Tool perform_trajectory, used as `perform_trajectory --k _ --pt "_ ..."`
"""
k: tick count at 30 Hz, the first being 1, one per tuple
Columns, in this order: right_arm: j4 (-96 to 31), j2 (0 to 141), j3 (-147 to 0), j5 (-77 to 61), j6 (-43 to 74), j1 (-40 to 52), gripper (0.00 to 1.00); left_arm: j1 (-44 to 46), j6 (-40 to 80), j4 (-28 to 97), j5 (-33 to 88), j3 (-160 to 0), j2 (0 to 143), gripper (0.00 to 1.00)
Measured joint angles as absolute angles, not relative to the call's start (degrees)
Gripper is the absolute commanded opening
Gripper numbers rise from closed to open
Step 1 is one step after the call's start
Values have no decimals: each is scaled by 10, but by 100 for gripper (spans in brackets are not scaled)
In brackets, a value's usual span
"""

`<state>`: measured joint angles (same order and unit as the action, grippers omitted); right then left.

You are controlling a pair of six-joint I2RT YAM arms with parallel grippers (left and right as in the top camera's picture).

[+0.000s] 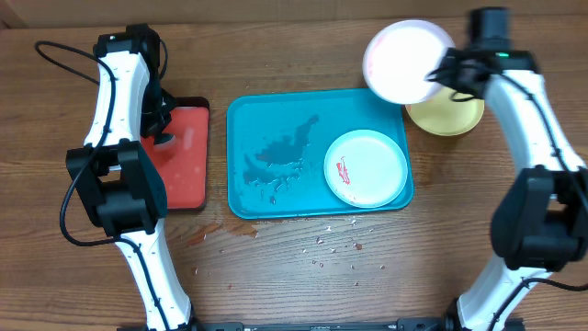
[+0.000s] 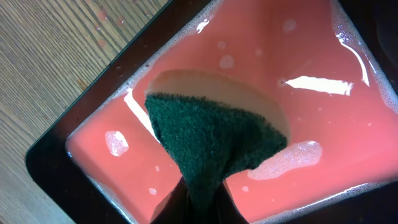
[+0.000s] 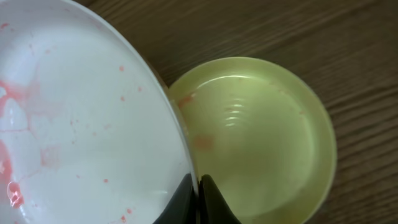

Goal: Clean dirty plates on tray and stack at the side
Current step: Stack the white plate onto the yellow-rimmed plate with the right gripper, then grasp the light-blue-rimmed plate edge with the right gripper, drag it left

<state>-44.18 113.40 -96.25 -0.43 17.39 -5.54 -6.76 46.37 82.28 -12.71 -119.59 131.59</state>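
I will next move my right gripper down and to the right in the overhead view and let go of the white plate (image 1: 404, 60) on the yellow-green plate (image 1: 455, 115), because the white plate is hanging off-center.
My right gripper (image 1: 447, 74) (image 3: 198, 186) is shut on the rim of a white plate (image 1: 404, 60) (image 3: 74, 124) and holds it tilted in the air, beyond the teal tray's (image 1: 276, 110) far right corner. The plate has faint red streaks. Below it, a yellow-green plate (image 1: 455, 115) (image 3: 261, 137) lies on the table right of the tray. A white rimmed plate (image 1: 366, 167) with a red smear lies in the tray's right half. My left gripper (image 1: 161, 124) (image 2: 202, 202) is shut on a green-and-tan sponge (image 2: 217, 137) over the black tray (image 1: 188, 156) (image 2: 323, 112).
The black tray holds red soapy water with foam. The teal tray has wet patches (image 1: 280, 156) in its middle. Droplets and red crumbs (image 1: 331, 248) lie on the wooden table in front of the teal tray.
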Motion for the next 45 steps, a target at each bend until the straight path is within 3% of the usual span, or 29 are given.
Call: perform_trajectory --k 6,9,13,16,17,26,29,32,35,38,45 --pt "-436 1134 -908 -60 189 -143 4 -68 463 823 -127 -1196 1316 4" --pt "-415 1134 -879 -71 195 -162 16 -68 464 823 -127 -1196 1316 4" --pt "-384 1134 -854 -77 195 -167 20 -68 463 823 -127 -1196 1316 4" --pt "-381 1134 -848 -79 194 -167 62 -68 463 823 -126 -1196 1316 4" --pt "-382 1134 -847 -82 197 -167 67 -68 463 823 -125 -1196 1316 4" --pt "-435 1134 -847 -242 140 -130 64 -68 462 818 -121 -1196 1316 4" --pt "-481 1134 -847 -267 87 -83 53 -68 462 817 -120 -1196 1316 4" --pt "-511 1134 -847 -234 53 -23 49 -68 461 816 -118 -1196 1316 4" --pt "-507 1134 -840 -166 34 34 60 -68 461 816 -118 -1196 1316 4" --pt "-478 1134 -819 -95 23 73 60 -68 461 816 -117 -1196 1316 4" --pt "-435 1134 -788 -11 6 87 58 -68 459 816 -116 -1196 1316 4"
